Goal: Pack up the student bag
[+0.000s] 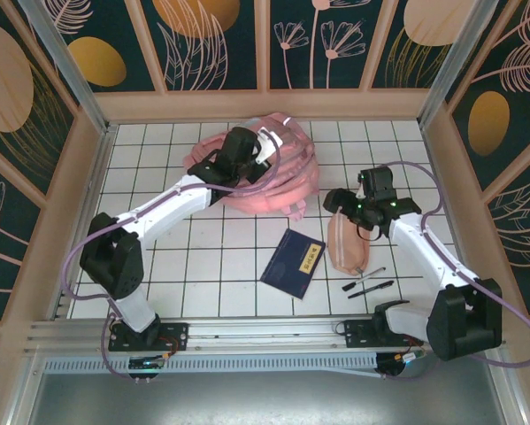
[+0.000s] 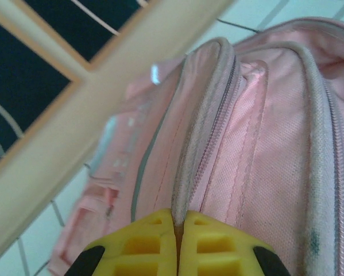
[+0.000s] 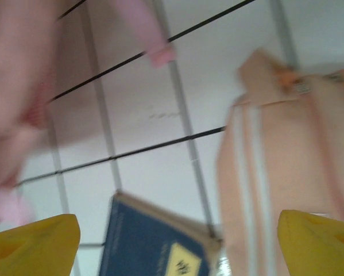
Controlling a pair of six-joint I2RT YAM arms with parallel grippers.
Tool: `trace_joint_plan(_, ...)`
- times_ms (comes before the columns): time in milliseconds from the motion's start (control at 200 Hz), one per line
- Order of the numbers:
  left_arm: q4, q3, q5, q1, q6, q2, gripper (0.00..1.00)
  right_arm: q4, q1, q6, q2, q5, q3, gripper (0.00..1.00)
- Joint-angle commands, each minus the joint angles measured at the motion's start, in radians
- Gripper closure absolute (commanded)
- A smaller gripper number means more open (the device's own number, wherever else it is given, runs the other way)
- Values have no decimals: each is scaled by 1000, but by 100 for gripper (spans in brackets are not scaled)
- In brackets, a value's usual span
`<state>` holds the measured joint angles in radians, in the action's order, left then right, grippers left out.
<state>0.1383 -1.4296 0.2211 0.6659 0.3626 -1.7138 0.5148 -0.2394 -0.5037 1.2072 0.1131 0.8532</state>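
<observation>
I need to draw my left gripper outward toward the wooden bar behind the bag, spread the pinched grey zipper fold from the bag's near side, then release it.
The student bag (image 1: 287,181), large and pink, lies at the back middle of the tiled table. My left gripper (image 1: 236,152) is at its middle. In the left wrist view the yellow fingers (image 2: 209,244) are shut on a grey zipper ridge (image 2: 201,144) of the student bag (image 2: 275,172). My right gripper (image 1: 353,208) hovers open over the top end of a peach pencil pouch (image 1: 346,243). Its wide-apart fingertips (image 3: 34,244) frame the dark blue notebook (image 3: 154,247) and the pouch (image 3: 286,167), with nothing between them. A blurred edge of the bag (image 3: 16,86) shows at the left.
The dark blue notebook (image 1: 293,263) lies on the tiles in front of the bag. Two pens (image 1: 371,288) lie right of it, near the right arm's base. Wooden walls (image 1: 88,177) close in the table on three sides, and one rail (image 2: 74,115) runs close to the bag.
</observation>
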Motion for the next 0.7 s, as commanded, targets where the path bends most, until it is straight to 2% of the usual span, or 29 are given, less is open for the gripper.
trace_joint_plan(0, -208, -58, 100, -9, -65, 88, 100, 129, 27, -51, -17, -263, -32, 8)
trace_joint_plan(80, -254, -58, 71, -10, -65, 92, 100, 115, 29, -36, -37, -140, -59, 9)
trace_joint_plan(145, -233, -60, 49, -9, -52, 80, 100, 73, 13, 12, -51, 85, -70, 13)
trace_joint_plan(195, -209, -54, 35, -9, -59, 77, 100, 56, -7, 29, -62, 190, -59, 13)
trace_joint_plan(290, -207, -11, -14, -11, -89, 97, 100, 8, -23, 14, -91, 307, -27, 14)
trace_joint_plan(405, -178, -26, -9, -40, -145, 124, 100, -71, -26, -58, -62, 392, 8, 18)
trace_joint_plan(485, -155, -66, -52, -101, -213, 127, 100, -62, -64, -91, -9, 367, 29, 23)
trace_joint_plan(591, -156, -91, -73, -154, -257, 112, 100, 79, -190, -126, 31, 153, 62, 21)
trace_joint_plan(696, -168, -75, -73, -167, -213, 107, 100, 123, -341, -290, -20, 77, -63, 21)
